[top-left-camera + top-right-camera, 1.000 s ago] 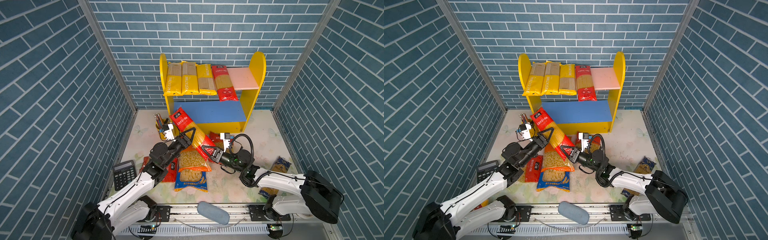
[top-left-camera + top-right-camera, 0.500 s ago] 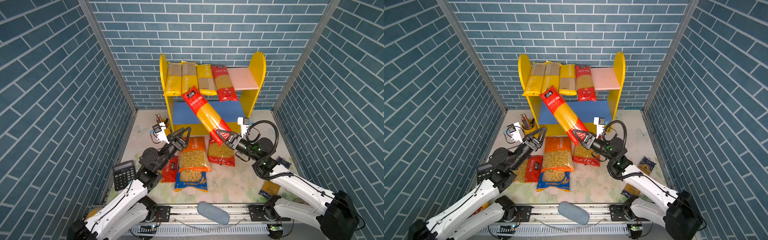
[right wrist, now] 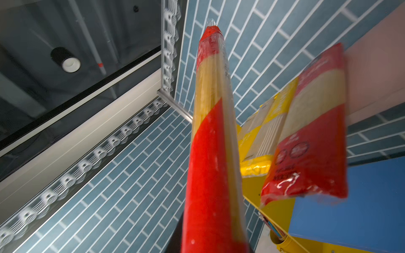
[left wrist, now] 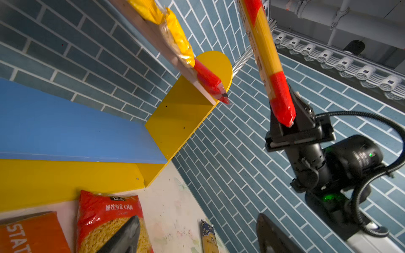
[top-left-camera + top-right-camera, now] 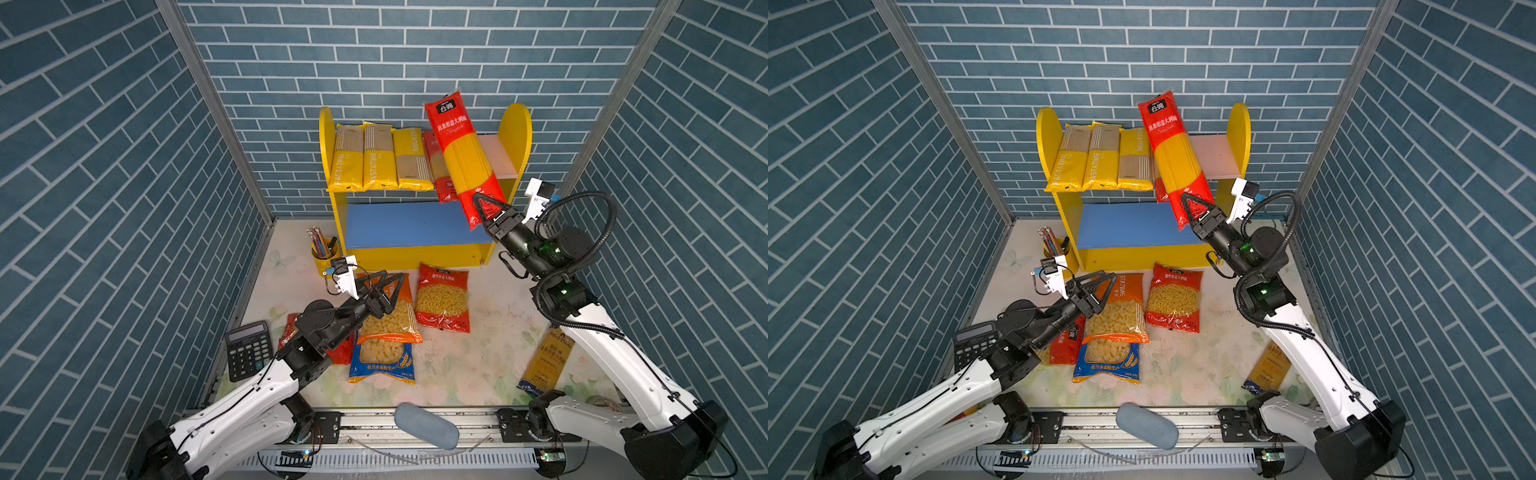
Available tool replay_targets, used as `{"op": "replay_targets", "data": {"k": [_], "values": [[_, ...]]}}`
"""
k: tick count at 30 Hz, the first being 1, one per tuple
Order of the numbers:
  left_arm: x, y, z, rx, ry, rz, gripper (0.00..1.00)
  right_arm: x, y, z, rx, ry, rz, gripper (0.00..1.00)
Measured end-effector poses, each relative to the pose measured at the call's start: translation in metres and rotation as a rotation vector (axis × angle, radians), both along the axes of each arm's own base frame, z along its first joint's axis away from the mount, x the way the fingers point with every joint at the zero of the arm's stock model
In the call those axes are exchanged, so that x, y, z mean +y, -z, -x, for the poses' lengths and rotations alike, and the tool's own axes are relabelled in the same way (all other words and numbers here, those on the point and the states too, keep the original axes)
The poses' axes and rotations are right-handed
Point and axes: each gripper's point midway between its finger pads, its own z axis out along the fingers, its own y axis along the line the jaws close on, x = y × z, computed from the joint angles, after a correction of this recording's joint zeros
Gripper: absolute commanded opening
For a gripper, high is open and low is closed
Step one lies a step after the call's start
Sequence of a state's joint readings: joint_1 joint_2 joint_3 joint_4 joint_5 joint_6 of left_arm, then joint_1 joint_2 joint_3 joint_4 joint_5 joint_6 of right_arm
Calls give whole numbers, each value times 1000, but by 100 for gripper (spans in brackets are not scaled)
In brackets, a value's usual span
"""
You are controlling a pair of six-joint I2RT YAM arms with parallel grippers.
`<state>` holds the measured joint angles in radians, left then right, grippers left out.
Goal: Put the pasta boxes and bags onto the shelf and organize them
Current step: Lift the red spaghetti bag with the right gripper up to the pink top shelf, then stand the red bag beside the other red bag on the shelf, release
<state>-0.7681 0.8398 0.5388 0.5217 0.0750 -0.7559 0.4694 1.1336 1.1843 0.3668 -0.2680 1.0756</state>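
The bare pink part of the upper board beside the red pack [image 3: 374,69] lies outward, so my right gripper moves outward, lowers the spaghetti pack there and releases next.
The shelf [image 5: 515,133] stands at the back wall, with three yellow packs [image 5: 378,160] and a red pack [image 5: 440,174] on its pink upper board [image 5: 500,160]. My right gripper [image 5: 490,210] is shut on the lower end of a long red-and-yellow spaghetti pack [image 5: 461,153], held steeply over the board's right part. Both top views, the left wrist view [image 4: 265,57] and the right wrist view [image 3: 212,131] show that spaghetti pack. My left gripper [image 5: 388,282] hangs open and empty over the orange macaroni bag [image 5: 399,324]. The blue lower board [image 5: 407,224] is bare.
On the floor lie a red macaroni bag [image 5: 442,299], a blue bag [image 5: 382,359], a red pack [image 5: 343,353] under my left arm and a dark-blue spaghetti pack [image 5: 546,361] by the right arm. A pencil cup [image 5: 324,253] and a calculator [image 5: 248,349] stand at the left.
My right gripper has carried the red spaghetti pack from just above the floor bags up and right to the upper board. The left gripper has drawn back from the pack and stayed open.
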Motion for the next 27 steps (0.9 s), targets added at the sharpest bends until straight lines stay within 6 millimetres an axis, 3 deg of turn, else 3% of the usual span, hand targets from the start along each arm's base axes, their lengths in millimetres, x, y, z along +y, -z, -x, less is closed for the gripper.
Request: {"op": "replay_targets", "data": {"k": [6,12,19,27], "values": [[-10,22,6,43,31,-29,83,-36,-1,-48,170,181,53,0],[-17,37,13,74,60,-45,82,-54,17,-105,315,263,81,0],[-21,39,17,80,77,-46,83,-43,54,-153,470,225,70,0],[-21,41,17,85,79,-44,83,-27,53,-163,506,137,-12,0]]}}
